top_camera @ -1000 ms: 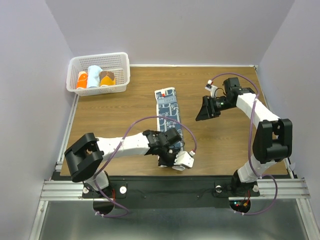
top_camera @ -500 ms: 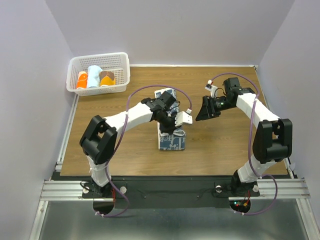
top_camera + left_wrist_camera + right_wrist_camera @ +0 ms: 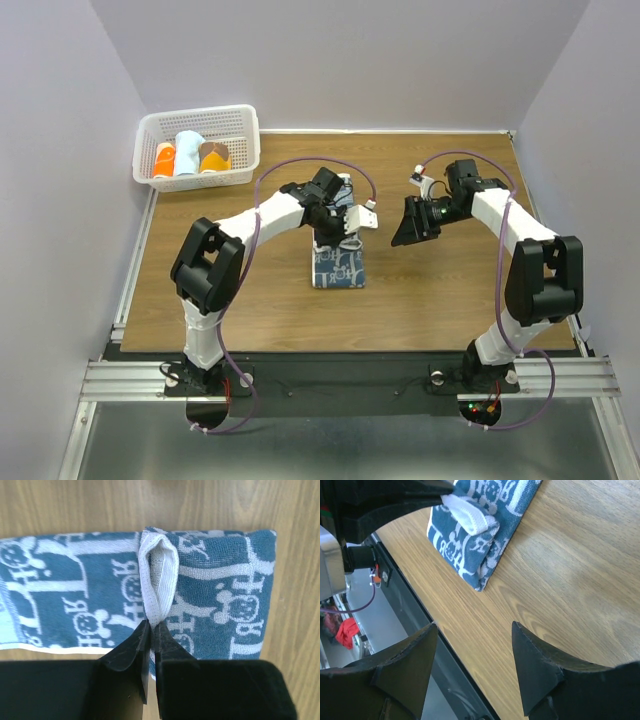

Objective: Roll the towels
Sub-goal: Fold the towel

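The white hemmed end is still standing up as a loop. My left gripper needs to lower it onto the layer below next and let go of it there.
The navy-blue towel (image 3: 338,268) with pale motifs lies lengthwise in the middle of the table, doubled over itself, with the fold at its near end. My left gripper (image 3: 336,238) is above it, shut on the towel's white hemmed end (image 3: 157,587), which stands up as a loop over the layer beneath (image 3: 225,595). My right gripper (image 3: 408,226) hovers to the right of the towel, open and empty. In the right wrist view the jaws (image 3: 472,625) stand wide apart over bare wood, and the towel (image 3: 485,525) lies beyond them.
A white basket (image 3: 245,130) at the far left corner holds three rolled towels: orange, light blue and brown-orange. The table's metal front rail (image 3: 420,615) crosses the lower left of my right gripper's view. Grey walls enclose the table.
My left gripper has moved from the near edge of the table toward the far side, carrying the towel's end and folding the towel over itself. The right arm has barely moved.
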